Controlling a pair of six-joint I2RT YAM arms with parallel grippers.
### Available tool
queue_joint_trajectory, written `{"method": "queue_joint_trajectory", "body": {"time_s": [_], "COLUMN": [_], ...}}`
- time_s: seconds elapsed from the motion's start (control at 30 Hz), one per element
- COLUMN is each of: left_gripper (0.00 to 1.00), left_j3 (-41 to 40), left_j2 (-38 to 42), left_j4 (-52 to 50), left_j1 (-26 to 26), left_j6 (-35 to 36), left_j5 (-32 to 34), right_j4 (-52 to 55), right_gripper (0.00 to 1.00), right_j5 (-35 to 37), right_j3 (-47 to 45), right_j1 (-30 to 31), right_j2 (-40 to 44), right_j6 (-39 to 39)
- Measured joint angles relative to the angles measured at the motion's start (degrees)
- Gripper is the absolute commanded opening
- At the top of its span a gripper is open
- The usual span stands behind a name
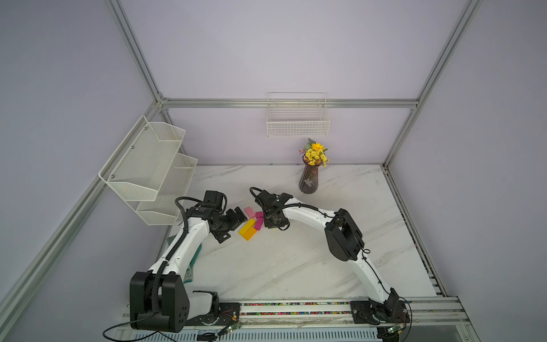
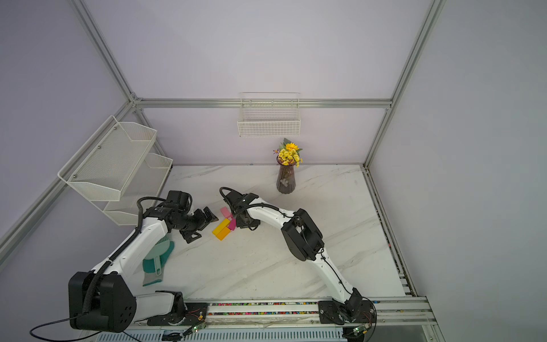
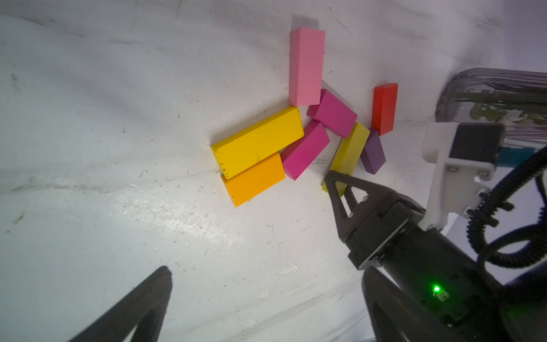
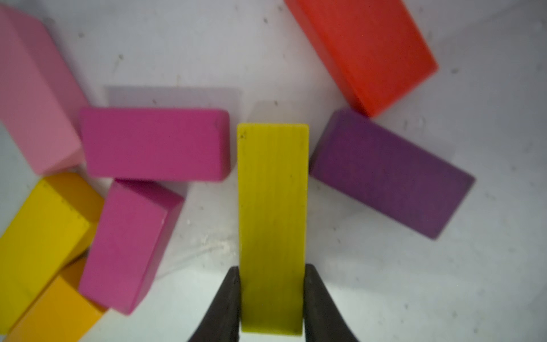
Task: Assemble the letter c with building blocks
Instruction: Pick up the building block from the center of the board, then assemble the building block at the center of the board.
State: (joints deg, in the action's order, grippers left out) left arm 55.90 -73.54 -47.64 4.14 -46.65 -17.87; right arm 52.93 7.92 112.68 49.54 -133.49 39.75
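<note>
I need to lift the block away from my left gripper next. Then I should lower it to bare tabletop back from my right gripper, clear of the cluster, and let go of it.
The building blocks lie in a loose cluster mid-table: a pink one (image 3: 306, 66), two magenta (image 3: 333, 114) (image 3: 305, 149), a long yellow (image 3: 257, 142), an orange (image 3: 253, 179), a purple (image 3: 373, 154) and a red (image 3: 384, 108). My right gripper (image 4: 272, 272) is shut on the near end of a greenish-yellow block (image 4: 272, 207), which sits between a magenta block (image 4: 155, 145) and the purple block (image 4: 390, 174). My left gripper (image 3: 268, 275) stands wide open beside the cluster with nothing between its fingers. In a top view it is left of the yellow block (image 1: 247, 226).
A dark glass vase of yellow flowers (image 1: 309, 177) stands behind the cluster. A white wire basket (image 1: 297, 118) hangs on the back wall. White mesh shelves (image 1: 148, 168) jut out at the left. A teal brush and pan (image 2: 157, 260) lie under the left arm.
</note>
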Motion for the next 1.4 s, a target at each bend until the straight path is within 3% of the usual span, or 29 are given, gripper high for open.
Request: {"method": "queue_joint_trajectory", "body": {"time_s": [0.3,0.5,0.93,1.2,1.4], "left_gripper": [1.00,1.00,1.00,1.00,1.00], "left_j3": [-0.42,-0.39,1.64,2.49,2.51], "left_j2": [1.55,1.55,-1.90,-3.41,-3.54], "left_j4": [1.25,1.86,6.21,8.17,8.79], "left_j1": [0.20,3.10,14.67,17.92,18.40], "left_j6": [1.90,1.62,-6.80,-10.43,-11.34], "left_j5": [-3.85,-4.28,0.02,3.41,4.61], "right_j4": [-6.36,-7.08,-9.77,-12.74,-14.47], "right_gripper": [0.18,0.18,0.18,0.18,0.18], "right_j5": [0.98,3.19,1.31,-1.22,-2.29], "right_j3": [-26.97,-40.98,-54.47,-55.60,-54.90], "right_j1": [1.46,0.83,-9.11,-12.22,-12.26], "right_j2": [27.41,37.46,42.29,41.51,36.24], "right_j6": [8.11,11.17,4.35,-0.90,-2.60]}}
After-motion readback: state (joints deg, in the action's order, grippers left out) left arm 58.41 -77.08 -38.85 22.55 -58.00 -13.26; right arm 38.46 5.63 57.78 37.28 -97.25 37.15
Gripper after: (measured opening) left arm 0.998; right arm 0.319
